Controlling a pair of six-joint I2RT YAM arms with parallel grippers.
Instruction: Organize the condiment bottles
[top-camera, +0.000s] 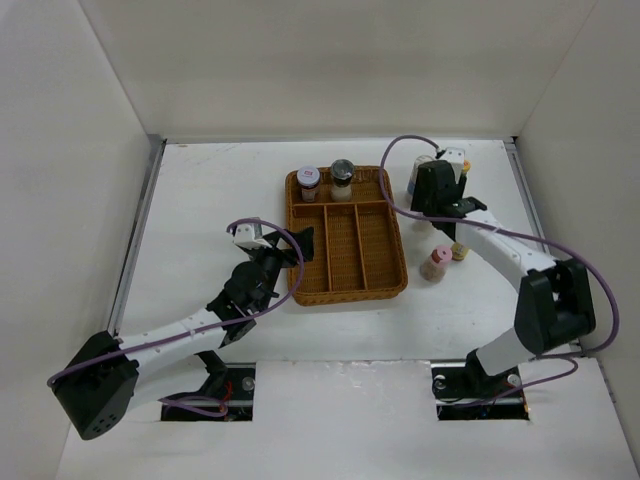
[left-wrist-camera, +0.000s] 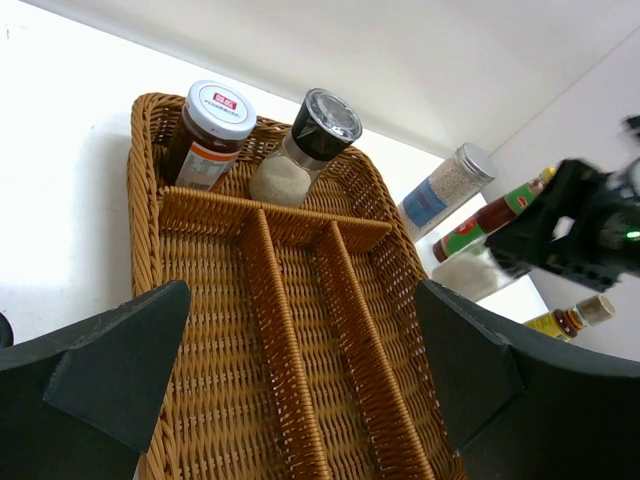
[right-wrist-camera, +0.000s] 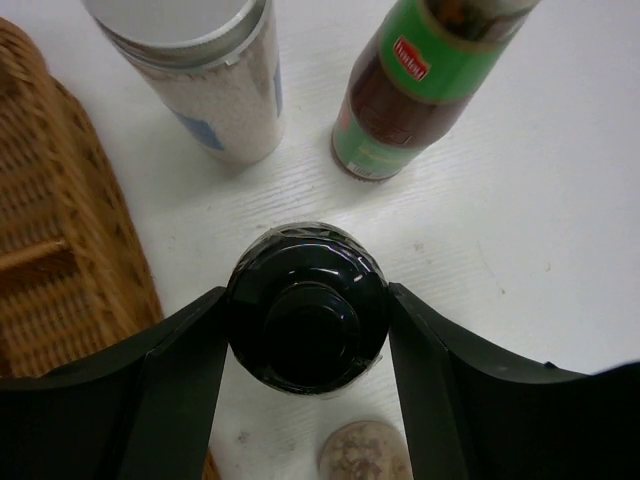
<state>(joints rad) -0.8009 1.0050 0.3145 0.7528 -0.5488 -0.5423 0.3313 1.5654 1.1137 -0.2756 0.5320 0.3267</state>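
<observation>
My right gripper rises next, moves left in the top view, lowers to the empty end of the wicker tray's back section beside the grinder and releases the black-lidded jar.
My right gripper (right-wrist-camera: 307, 292) is shut on the black lid of a dark-lidded glass bottle (right-wrist-camera: 306, 325), just right of the wicker tray (top-camera: 345, 290). Behind it stand the tall white grey-lidded shaker (right-wrist-camera: 205, 80) and the green-labelled dark sauce bottle (right-wrist-camera: 415, 90). A pink cap (right-wrist-camera: 365, 455) shows just in front. A white-lidded jar (left-wrist-camera: 215, 125) and a dark-lidded grinder (left-wrist-camera: 312, 145) stand in the tray's back compartment. My left gripper (left-wrist-camera: 300, 335) is open and empty over the tray's left part.
In the top view a pink-capped bottle (top-camera: 434, 264) and a small amber bottle (top-camera: 459, 250) stand right of the tray. The tray's three long compartments (left-wrist-camera: 290, 340) hold nothing. White walls enclose the table on three sides.
</observation>
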